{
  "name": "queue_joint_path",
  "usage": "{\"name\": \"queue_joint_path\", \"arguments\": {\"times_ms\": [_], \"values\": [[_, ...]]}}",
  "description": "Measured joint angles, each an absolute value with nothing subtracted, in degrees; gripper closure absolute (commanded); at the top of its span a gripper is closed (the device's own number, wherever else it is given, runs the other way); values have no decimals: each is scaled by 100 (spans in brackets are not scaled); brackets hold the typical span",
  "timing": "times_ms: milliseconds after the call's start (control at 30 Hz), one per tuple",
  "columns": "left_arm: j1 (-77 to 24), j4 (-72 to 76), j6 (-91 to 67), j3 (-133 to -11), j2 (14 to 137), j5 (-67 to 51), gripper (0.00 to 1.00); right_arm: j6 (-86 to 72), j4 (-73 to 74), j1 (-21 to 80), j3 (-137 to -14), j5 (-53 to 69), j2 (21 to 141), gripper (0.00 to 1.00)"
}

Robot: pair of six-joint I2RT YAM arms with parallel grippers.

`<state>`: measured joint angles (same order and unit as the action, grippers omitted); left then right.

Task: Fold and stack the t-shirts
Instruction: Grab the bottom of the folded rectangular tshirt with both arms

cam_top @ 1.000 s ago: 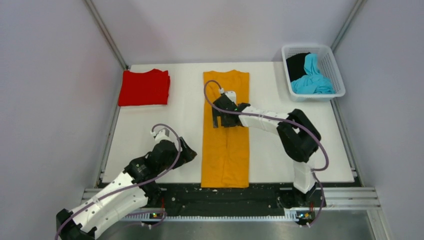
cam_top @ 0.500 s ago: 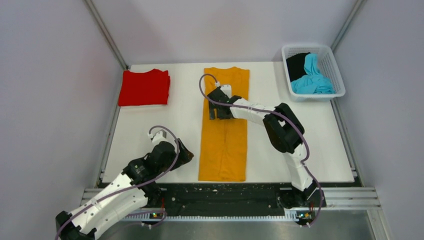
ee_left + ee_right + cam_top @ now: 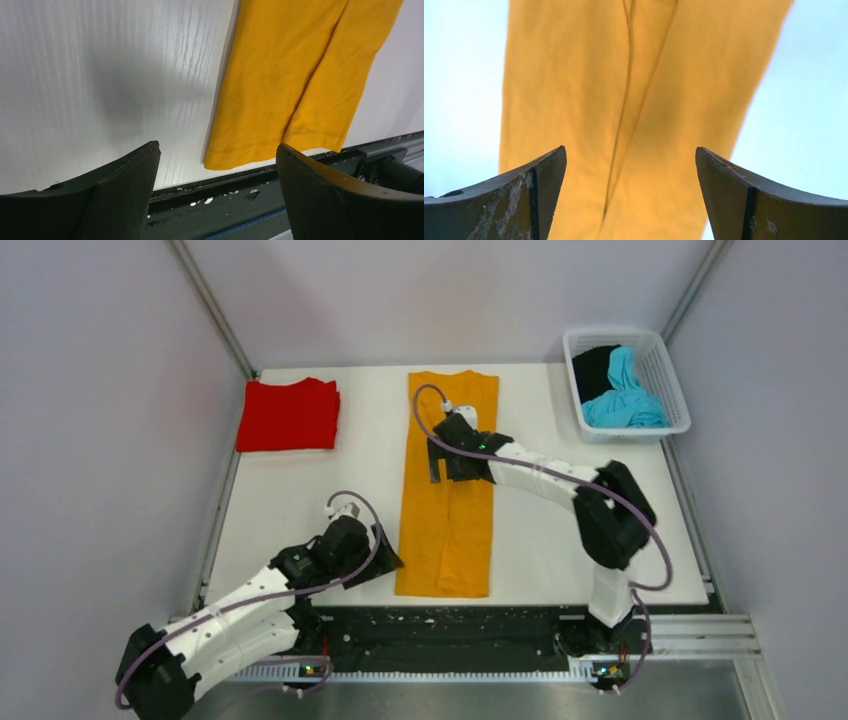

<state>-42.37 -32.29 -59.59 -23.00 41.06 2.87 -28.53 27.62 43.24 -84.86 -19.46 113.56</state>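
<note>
Next, the left gripper moves down and back onto the orange-yellow t-shirt's near hem corner, since that corner lies flat below its open fingers.
The orange-yellow t-shirt lies on the white table as a long narrow strip, running from back to front. My right gripper is open and empty just above its middle; the cloth fills the view between the jaws, midpoint. My left gripper is open and empty beside the shirt's near-left corner, midpoint. The red t-shirt lies folded at the back left. The black t-shirt and the cyan-blue t-shirt lie crumpled in the basket.
The white mesh basket stands at the back right corner. A black rail runs along the table's near edge, close under the left gripper. Grey walls enclose the table on three sides.
The left arm has moved right, up to the orange-yellow shirt's near-left corner. The right gripper shifted over the shirt's middle, and the shirt's near end has slid slightly left.
</note>
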Motion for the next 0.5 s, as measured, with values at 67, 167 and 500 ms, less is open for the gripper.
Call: {"name": "queue_joint_path", "arguments": {"times_ms": [67, 167, 500], "values": [[-4237, -3063, -5922, -2274, 4466, 56, 15, -2910, 2624, 4399, -7859, -1857, 10527, 1], [-4250, -2845, -5852, -2224, 4840, -183, 23, -3074, 2436, 4504, -6895, -1588, 9227, 1], [-4584, -2311, -5774, -2130, 5419, -674, 43, -4226, 2342, 4893, -4082, -475, 7347, 2]]}}
